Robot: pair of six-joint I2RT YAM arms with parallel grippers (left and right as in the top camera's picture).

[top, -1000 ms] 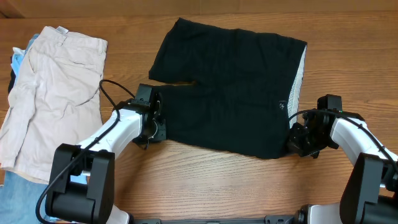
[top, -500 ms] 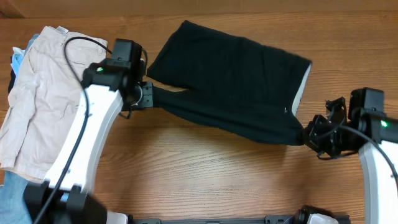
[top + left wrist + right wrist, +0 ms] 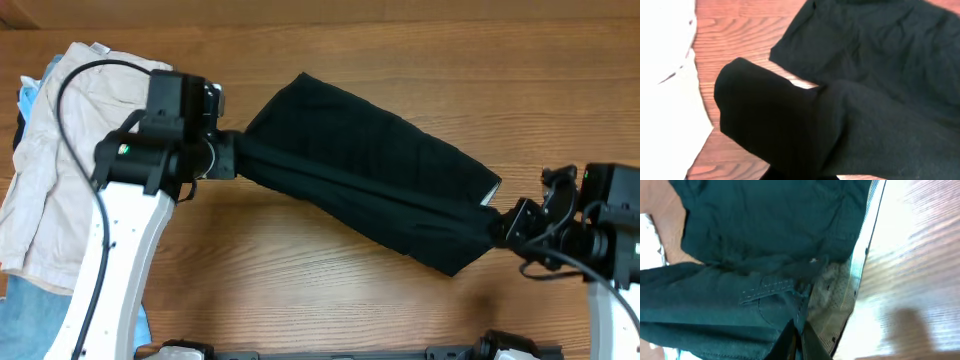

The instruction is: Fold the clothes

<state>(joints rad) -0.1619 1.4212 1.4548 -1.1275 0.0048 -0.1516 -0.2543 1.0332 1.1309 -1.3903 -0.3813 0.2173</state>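
Observation:
The leg end of the shorts goes outward down onto the black shorts' far corner next, where my left gripper releases it, since that corner lies flat outward and below.
The black shorts (image 3: 370, 185) hang stretched in the air between my two grippers, slanting from upper left to lower right over the wooden table. My left gripper (image 3: 228, 155) is shut on the leg end of the black shorts (image 3: 805, 120); its fingers are hidden under the cloth in the left wrist view. My right gripper (image 3: 503, 226) is shut on the waistband end. In the right wrist view its fingers (image 3: 799, 339) pinch the black cloth (image 3: 755, 235) beside the pale grey-white lining (image 3: 832, 300).
The beige shorts (image 3: 70, 150) lie at the left edge of the table on top of light blue garments (image 3: 30, 310). Bare wood (image 3: 300, 290) lies in front of and behind the black shorts.
Both grippers have lifted the black shorts off the table. The left arm rose and swung up and left. The right gripper moved almost straight up. The cloth now hangs taut.

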